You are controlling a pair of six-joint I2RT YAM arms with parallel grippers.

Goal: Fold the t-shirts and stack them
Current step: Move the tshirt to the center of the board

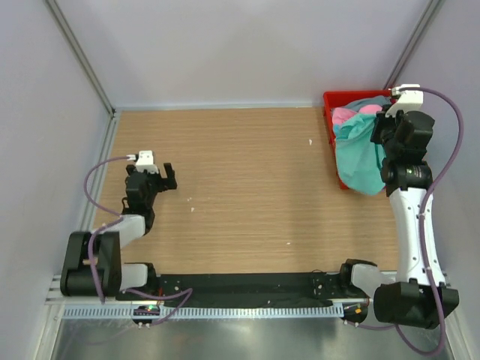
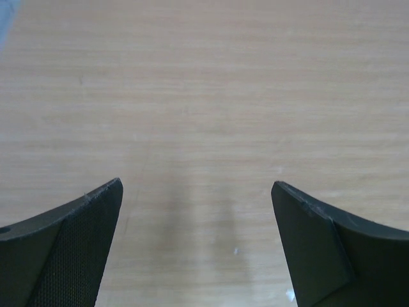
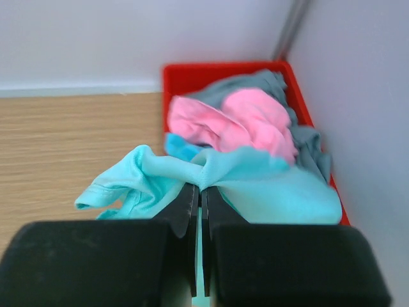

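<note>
The bare middle of the table is clear, so next I should move my right gripper to the left in the top view, lower it over that part of the table and let go of the t-shirt.
The teal-green t-shirt hangs bunched over the front-left edge of the red bin at the back right. My right gripper is shut on a pinch of the teal-green t-shirt and holds it lifted; in the top view the right gripper is above the bin. A pink t-shirt, a turquoise-blue one and a grey-blue one lie crumpled in the bin behind. My left gripper is open and empty over bare wood; it sits at the table's left side.
The wooden table is walled on three sides by pale panels. The red bin stands in the back right corner against the right wall. A black strip runs along the table's near edge.
</note>
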